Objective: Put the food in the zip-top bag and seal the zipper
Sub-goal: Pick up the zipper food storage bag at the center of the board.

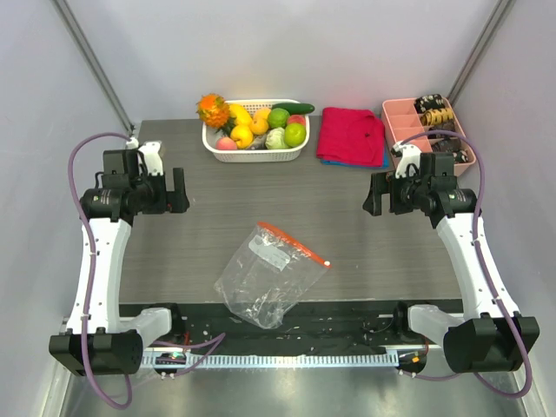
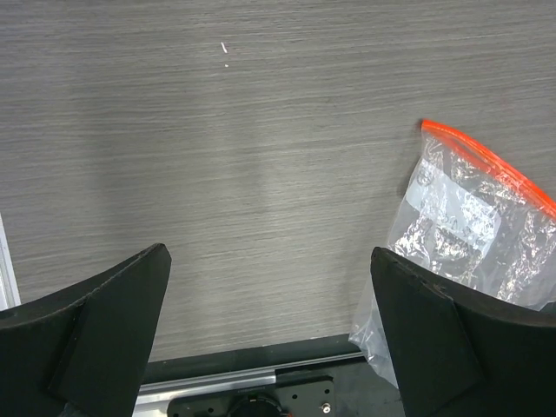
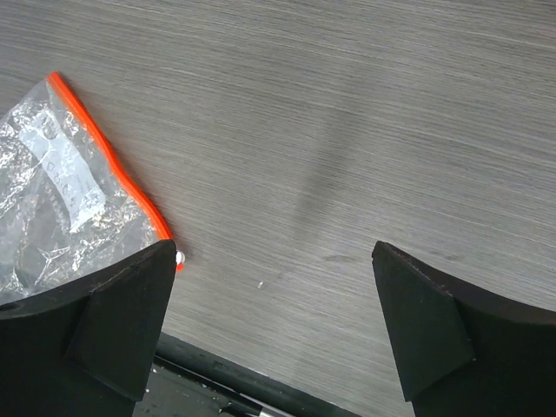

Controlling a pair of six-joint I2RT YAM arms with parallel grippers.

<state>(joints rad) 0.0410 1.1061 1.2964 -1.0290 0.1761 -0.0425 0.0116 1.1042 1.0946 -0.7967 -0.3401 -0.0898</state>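
My left gripper swings across to its right in the top view next and moves down onto the bag's plastic by the zipper's tabless end, which lies below.
The clear zip-top bag lies flat near the table's front middle, its orange-red zipper along the far right edge with a white tab at the right end. The bag also shows in the left wrist view and the right wrist view. The food, a frilly orange piece, a pink one and yellow ones, sits in a white basket at the back. My left gripper is open and empty at the left. My right gripper is open and empty at the right.
A red cloth over a blue one lies right of the basket. A pink divided tray with dark items stands at the back right. A black strip runs along the table's front edge.
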